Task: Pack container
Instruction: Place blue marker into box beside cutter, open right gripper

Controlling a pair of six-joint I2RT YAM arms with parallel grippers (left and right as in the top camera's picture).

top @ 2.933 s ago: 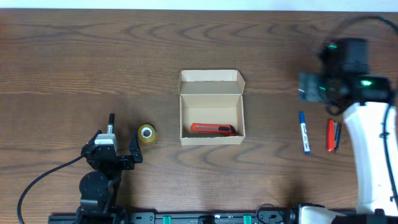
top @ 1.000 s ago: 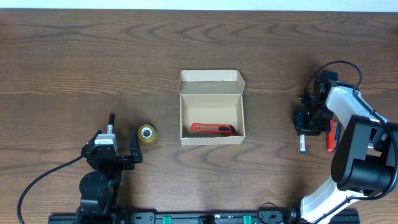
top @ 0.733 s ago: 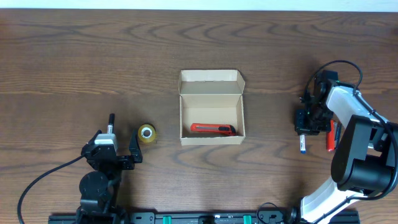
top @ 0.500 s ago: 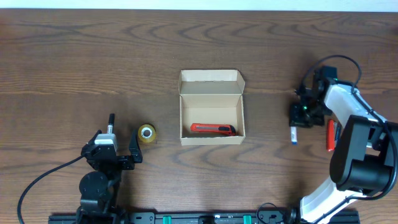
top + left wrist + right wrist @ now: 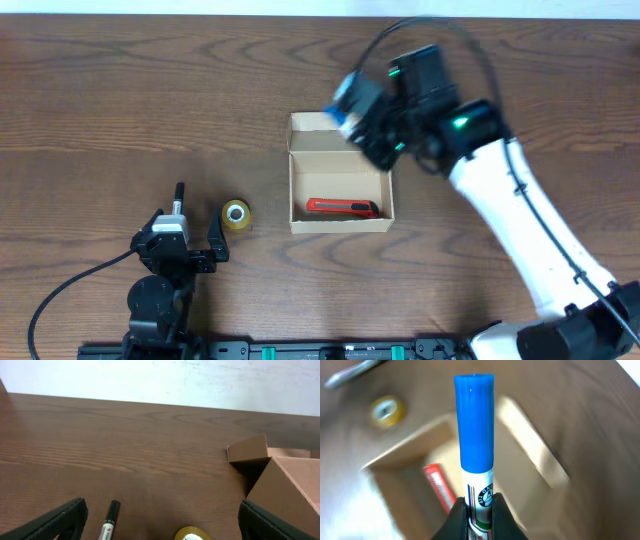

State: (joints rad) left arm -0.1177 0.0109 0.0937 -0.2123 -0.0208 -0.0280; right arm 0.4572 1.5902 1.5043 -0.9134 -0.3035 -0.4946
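The bottom of the box beyond the knife is bare and empty, so my right gripper should next move back and down into the box (image 5: 405, 457) and release the marker there.
The container (image 5: 335, 180), a tan cardboard box, sits open at mid-table with its flap lid toward the far side. A red utility knife (image 5: 343, 208) lies inside. My right gripper (image 5: 368, 118) hovers, blurred, over the box's far right corner, shut on a blue-capped marker (image 5: 345, 100). In the right wrist view the marker (image 5: 475, 425) stands up from the gripper (image 5: 479, 510), with the box (image 5: 405, 457) and knife (image 5: 437, 487) below. My left gripper (image 5: 185, 232) rests open at the front left. Near it on the table lie a black marker (image 5: 108, 521) and a yellow tape roll (image 5: 192, 534).
The tape roll (image 5: 236, 214) and black marker (image 5: 179, 198) lie left of the box. The right arm (image 5: 520, 220) stretches diagonally across the table's right side. A cable (image 5: 70, 285) loops from the left arm's base.
My right gripper has lifted the blue marker from the table on the right. It has swung left with it to above the box. The left arm has not moved.
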